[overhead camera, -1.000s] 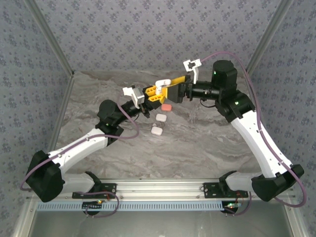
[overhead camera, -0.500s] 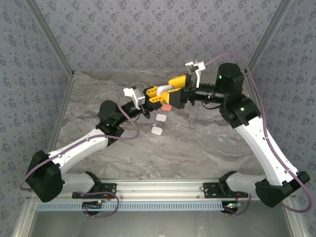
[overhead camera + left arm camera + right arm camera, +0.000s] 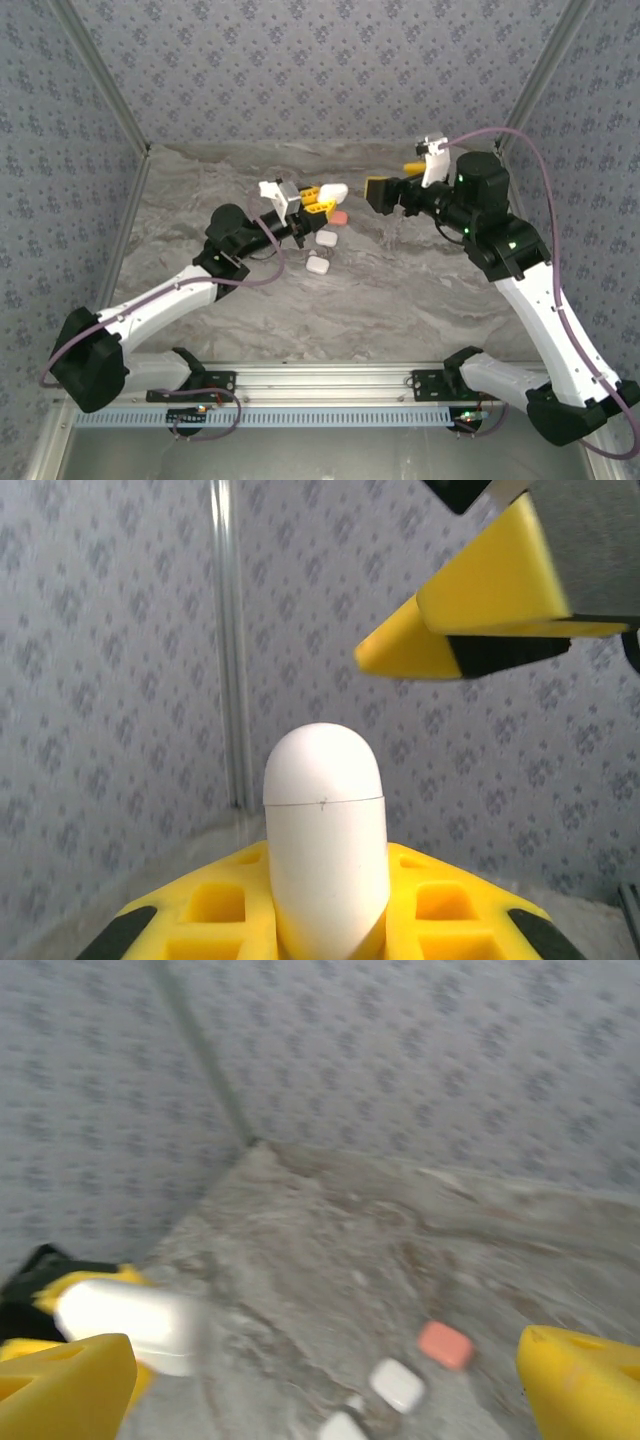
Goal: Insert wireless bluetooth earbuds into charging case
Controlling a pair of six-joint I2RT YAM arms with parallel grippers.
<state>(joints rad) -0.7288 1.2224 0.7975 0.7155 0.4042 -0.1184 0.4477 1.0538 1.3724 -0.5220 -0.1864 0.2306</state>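
Bare marble beside the nearest white case lies below and back, so my left gripper should draw back next and bring the charging case down to release it.
My left gripper is shut on a white charging case and holds it above the table. In the left wrist view the case stands upright between the yellow fingers, its lid seam closed. My right gripper is open and hangs apart from the case, to its right; one of its yellow fingers shows at the upper right of the left wrist view. In the blurred right wrist view the wide-spread fingertips frame the table, and the held case shows at the lower left, partly behind the left fingertip. No earbuds can be made out.
On the marble table below the held case lie an orange-red case and two white cases. They also show in the right wrist view: the orange-red case and a white case. Patterned walls enclose the table.
My right gripper has come off the white case and drawn back to the right, open. The left gripper keeps hold of the case and has moved slightly down.
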